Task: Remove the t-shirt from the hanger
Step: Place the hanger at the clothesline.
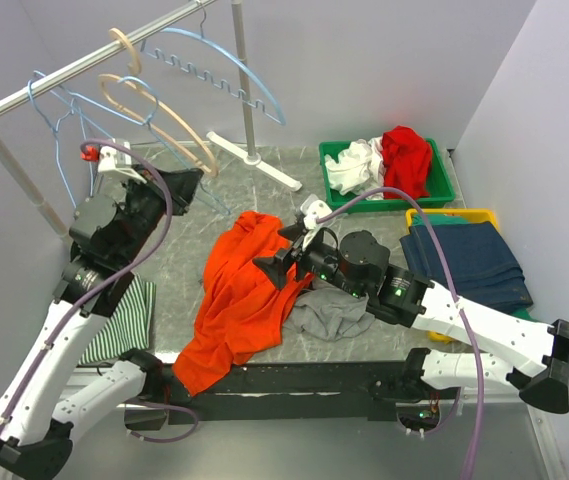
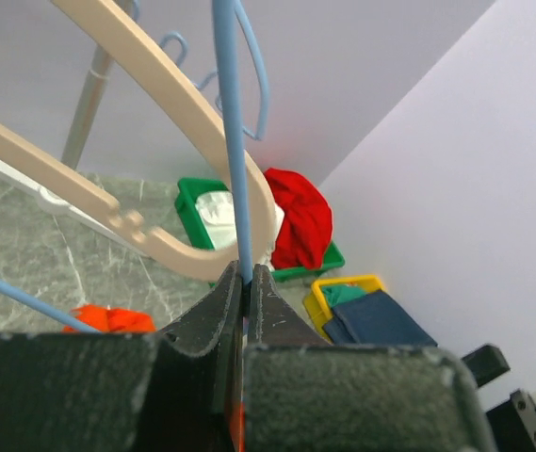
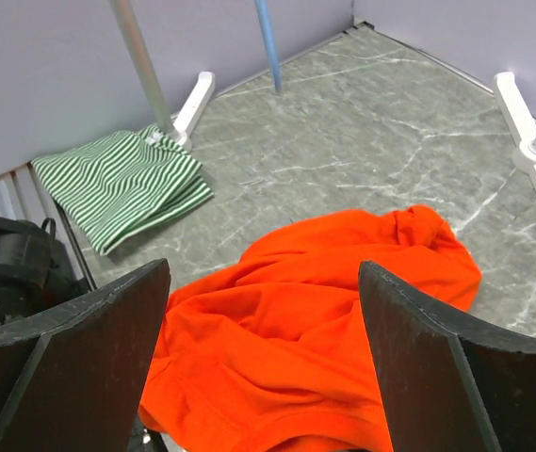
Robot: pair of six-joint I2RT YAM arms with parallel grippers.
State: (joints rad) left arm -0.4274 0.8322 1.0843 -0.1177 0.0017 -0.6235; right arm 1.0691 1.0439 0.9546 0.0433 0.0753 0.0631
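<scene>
Next, my left gripper goes to the left in the top view, toward the bar, and releases the blue hanger's wire, because the blue hanger's hook is off it.
The orange t-shirt point(image 1: 236, 300) lies crumpled on the grey marble table, off any hanger; it also fills the lower right wrist view point(image 3: 315, 311). My right gripper point(image 3: 263, 268) hovers high above it, jaws wide open with nothing between them; from above it sits at the shirt's right edge point(image 1: 276, 266). My left gripper point(image 2: 247, 275) is raised at the left near the rail point(image 1: 182, 186), shut on the thin wire of a blue hanger point(image 2: 230, 141), which runs upward from the fingertips.
A beige hanger point(image 1: 164, 120) and another blue hanger point(image 1: 234, 75) hang on the rail point(image 1: 84, 70). A green bin point(image 1: 444, 185) holds white and red clothes; a yellow bin point(image 1: 484, 213) holds navy cloth. Striped green cloth point(image 1: 124, 320) lies left, grey cloth point(image 1: 334, 318) beneath my right arm.
</scene>
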